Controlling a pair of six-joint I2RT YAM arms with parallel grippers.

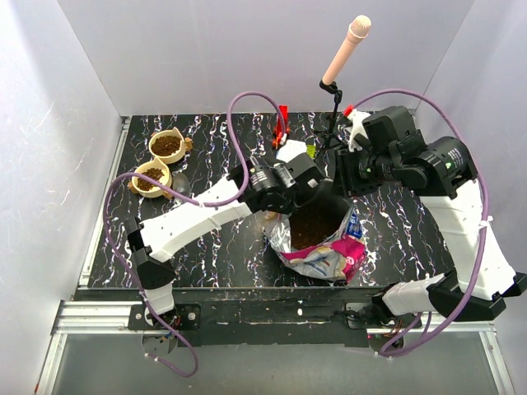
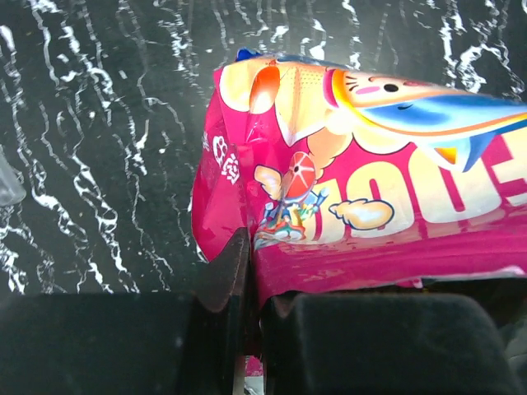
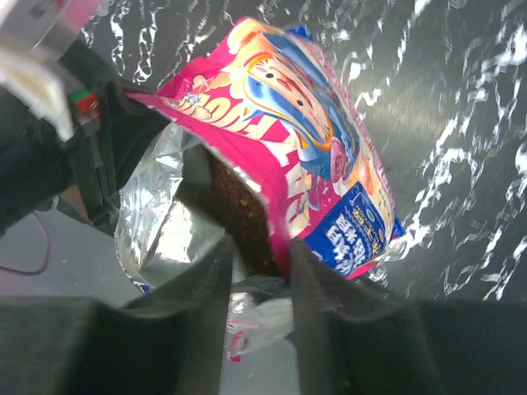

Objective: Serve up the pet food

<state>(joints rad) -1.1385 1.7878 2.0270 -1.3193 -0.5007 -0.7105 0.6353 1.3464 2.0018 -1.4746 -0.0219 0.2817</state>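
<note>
The bag's pink edge goes left in the top view over the bare tabletop next. My left gripper will release it there, since my right gripper has hold of the bag too.
The pet food bag [image 1: 329, 255], glossy pink, white and blue, stands open on the black marbled table [image 1: 214, 247], with brown kibble [image 1: 313, 224] showing in its silver-lined mouth. My left gripper [image 1: 317, 197] is shut on the bag's pink edge [image 2: 346, 263], which sits pinched between its fingers [image 2: 224, 271]. My right gripper [image 1: 344, 191] holds the opposite rim. In the right wrist view its jaws [image 3: 262, 251] stand narrowly apart with folded foil and the pink wall [image 3: 280, 164] between them, and kibble [image 3: 243, 214] lies just beyond.
Two tan bowls [image 1: 167, 146] [image 1: 151, 178] holding kibble stand at the far left. A beige microphone-like rod [image 1: 346, 49] on a stand and a red toy made of blocks are at the back. White walls close in three sides.
</note>
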